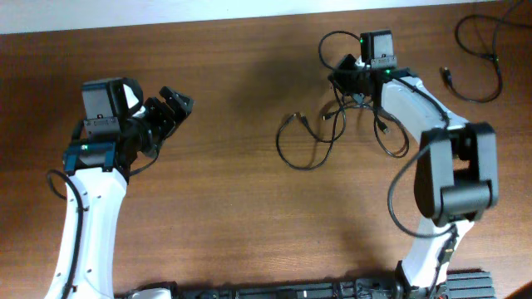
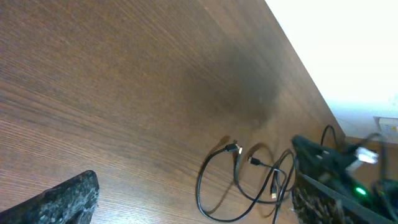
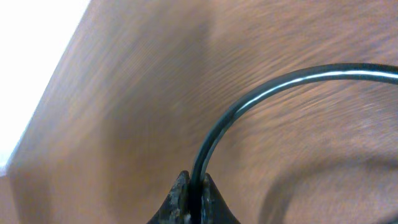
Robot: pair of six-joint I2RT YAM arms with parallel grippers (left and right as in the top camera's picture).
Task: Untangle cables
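Note:
My right gripper will next lift up from the crossed cables, draw back and free the cable piece over the bare wood, back from the gripper.
Thin black cables (image 1: 326,139) lie right of the table's middle as a loose tangle, with one wide loop spread toward the left. My right gripper (image 1: 346,73) is over the far side of the tangle and is shut on one strand. In the right wrist view that cable (image 3: 261,93) rises from between the closed fingertips (image 3: 193,190) and arcs to the right above the wood. My left gripper (image 1: 172,106) is open and empty, well left of the tangle. The left wrist view shows the cable loop (image 2: 202,186) and small plug ends far off toward its lower right.
Another thin black cable (image 1: 480,51) lies apart near the far right corner. The wooden table (image 1: 233,208) ends at a pale far edge. The right arm's body (image 1: 453,174) stands over the right side, its own thicker wire hanging beside it.

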